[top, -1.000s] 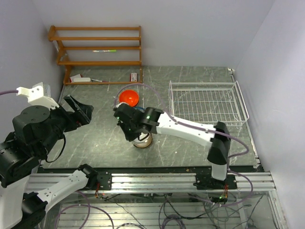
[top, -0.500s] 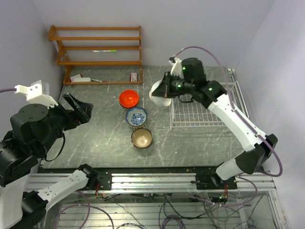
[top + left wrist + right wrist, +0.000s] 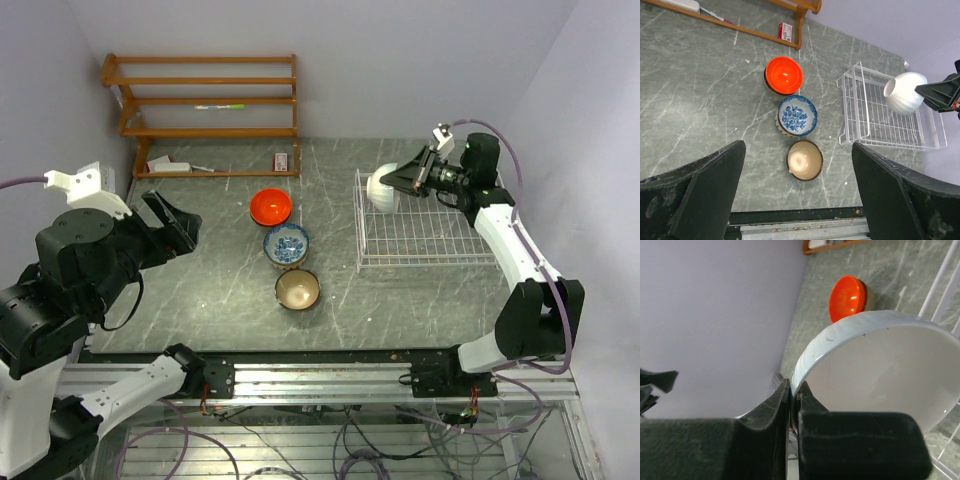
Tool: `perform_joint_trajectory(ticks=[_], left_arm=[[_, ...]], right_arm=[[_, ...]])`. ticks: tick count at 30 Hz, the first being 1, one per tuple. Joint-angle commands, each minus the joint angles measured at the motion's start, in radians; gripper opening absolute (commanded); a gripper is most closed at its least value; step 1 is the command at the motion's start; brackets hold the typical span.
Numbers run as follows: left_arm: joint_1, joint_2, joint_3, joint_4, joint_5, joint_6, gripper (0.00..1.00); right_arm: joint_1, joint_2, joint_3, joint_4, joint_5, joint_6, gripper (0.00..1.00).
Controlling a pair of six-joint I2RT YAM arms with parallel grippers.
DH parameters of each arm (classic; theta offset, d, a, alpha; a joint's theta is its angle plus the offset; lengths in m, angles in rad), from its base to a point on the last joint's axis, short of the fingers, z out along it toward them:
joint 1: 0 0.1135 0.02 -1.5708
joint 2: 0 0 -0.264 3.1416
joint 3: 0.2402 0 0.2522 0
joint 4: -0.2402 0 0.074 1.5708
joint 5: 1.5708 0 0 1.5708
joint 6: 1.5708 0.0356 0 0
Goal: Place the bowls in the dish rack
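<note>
Next, my right gripper lowers the white bowl into the dish rack's end nearest the other bowls, then releases the white bowl's rim. That end of the dish rack is empty.
My right gripper [image 3: 405, 178] is shut on the rim of a plain white bowl [image 3: 383, 188], holding it tilted on its side above the left end of the white wire dish rack [image 3: 450, 225]. In the right wrist view the rim [image 3: 880, 370] is pinched between the jaws of the right gripper [image 3: 794, 385]. Three bowls sit in a row on the table: orange-red [image 3: 271, 206], blue-and-white [image 3: 287, 243], tan [image 3: 297, 289]. My left gripper [image 3: 797, 146] is open, high above the left part of the table, holding nothing.
A brown wooden shelf unit [image 3: 205, 100] stands at the back left, with a small red-and-white box [image 3: 283, 160] and a white object [image 3: 168, 167] at its foot. The table's near edge meets a metal rail [image 3: 320, 380].
My right arm has lifted the white bowl out of the tan bowl and swung it right and back, over the rack's left end. The left arm shifted only slightly.
</note>
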Motion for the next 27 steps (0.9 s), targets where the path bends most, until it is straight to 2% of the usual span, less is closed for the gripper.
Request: perform_joint_trajectory(ticks=[1, 12, 21, 24, 27], left_arm=[[-0.004, 0.011, 0.027, 0.026, 0.005, 0.019, 0.99], [-0.004, 0.067, 0.062, 0.033, 0.028, 0.036, 0.99], [-0.004, 0.091, 0.093, 0.017, 0.032, 0.037, 0.99], [-0.004, 0.096, 0.101, 0.009, 0.031, 0.035, 0.99], [-0.004, 0.103, 0.111, 0.003, 0.028, 0.035, 0.99]], right_arm=[[-0.05, -0.008, -0.068, 0.418, -0.229, 0.218, 0.0], [-0.102, 0.17, -0.226, 1.052, -0.255, 0.615, 0.0], [-0.131, 0.399, -0.301, 1.703, -0.204, 1.047, 0.0], [-0.14, 0.463, -0.315, 1.816, -0.187, 1.122, 0.0], [-0.147, 0.495, -0.329, 1.84, -0.184, 1.125, 0.0]])
